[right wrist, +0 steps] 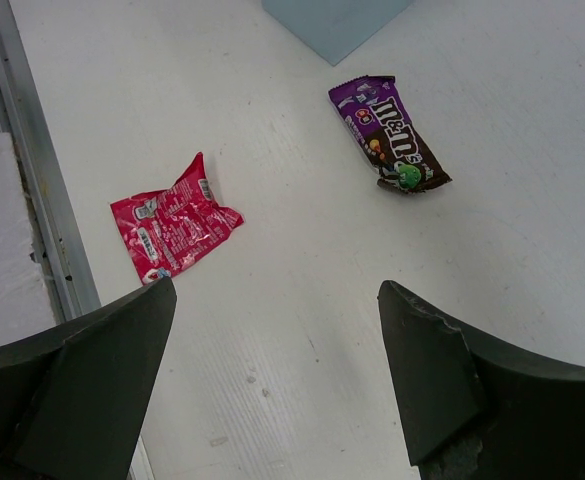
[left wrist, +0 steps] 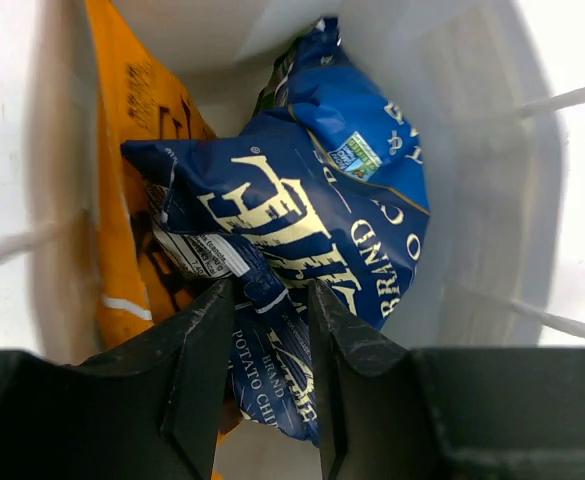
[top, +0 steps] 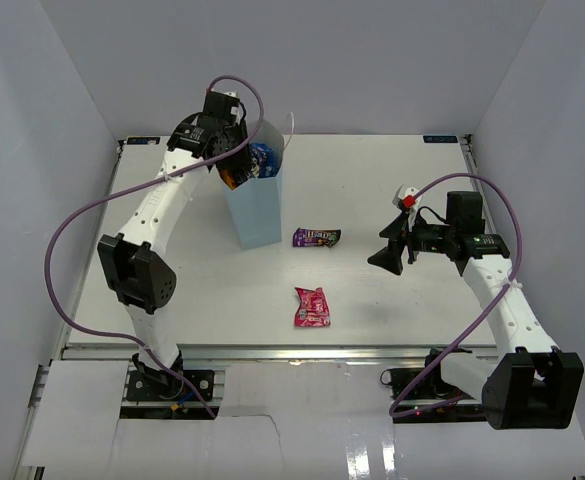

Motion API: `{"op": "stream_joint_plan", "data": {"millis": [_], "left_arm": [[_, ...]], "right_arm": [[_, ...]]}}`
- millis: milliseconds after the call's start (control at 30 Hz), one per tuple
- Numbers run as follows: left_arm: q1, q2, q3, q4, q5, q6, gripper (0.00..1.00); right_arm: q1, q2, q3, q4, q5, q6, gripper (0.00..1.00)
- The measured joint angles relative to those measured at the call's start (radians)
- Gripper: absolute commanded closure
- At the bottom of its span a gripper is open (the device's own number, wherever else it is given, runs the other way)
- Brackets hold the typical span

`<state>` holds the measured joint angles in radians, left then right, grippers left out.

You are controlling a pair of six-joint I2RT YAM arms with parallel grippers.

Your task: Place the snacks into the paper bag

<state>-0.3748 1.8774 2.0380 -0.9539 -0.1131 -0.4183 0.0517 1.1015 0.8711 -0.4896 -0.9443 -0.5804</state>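
The purple packet lies slanted. I will turn my right gripper, move it toward the bag (top: 257, 215) and lower it over the packet's brown end (top: 329, 238).
The pale-blue paper bag (top: 257, 215) stands upright at the back left of the table. My left gripper (left wrist: 270, 290) hangs in its mouth, jaws apart, with a corner of the dark blue chip packet (left wrist: 302, 210) lying between the fingers. That packet rests inside the bag against an orange packet (left wrist: 122, 180). A purple candy packet (top: 316, 237) lies flat just right of the bag, and a pink-red packet (top: 311, 307) lies nearer the front. My right gripper (top: 384, 258) hovers open and empty to the right of both, and both packets (right wrist: 387, 132) (right wrist: 172, 220) show ahead of its fingers.
The bag's thin white string handles (left wrist: 562, 100) stick up at its rim. A metal rail (right wrist: 32, 180) runs along the table's front edge. White walls close in the left, back and right sides. The bag's lower corner (right wrist: 337, 20) shows at the top of the right wrist view.
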Motion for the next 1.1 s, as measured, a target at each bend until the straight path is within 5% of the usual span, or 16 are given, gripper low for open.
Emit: {"op": "stream_joint_plan", "data": {"millis": [267,467,667,867,1100], "left_arm": [[0.000,-0.004,-0.098,0.007,-0.009,0.017,0.56],[0.000,-0.026,-0.092,0.012,0.018,0.018,0.36],[0.000,-0.111,-0.034,0.060,0.083,0.006,0.25],[0.000,-0.453,-0.258,0.224,0.122,0.021,0.08],[0.000,-0.930,-0.648,0.368,0.133,0.025,0.07]], "right_arm": [[0.002,0.000,0.000,0.014,-0.001,0.009,0.11],[0.091,0.055,0.011,0.029,0.019,-0.020,0.07],[0.233,0.225,0.037,0.031,0.089,-0.287,0.06],[0.309,0.563,0.296,0.056,0.216,-0.349,0.09],[0.380,0.768,0.423,0.100,0.341,-0.355,0.04]]}}
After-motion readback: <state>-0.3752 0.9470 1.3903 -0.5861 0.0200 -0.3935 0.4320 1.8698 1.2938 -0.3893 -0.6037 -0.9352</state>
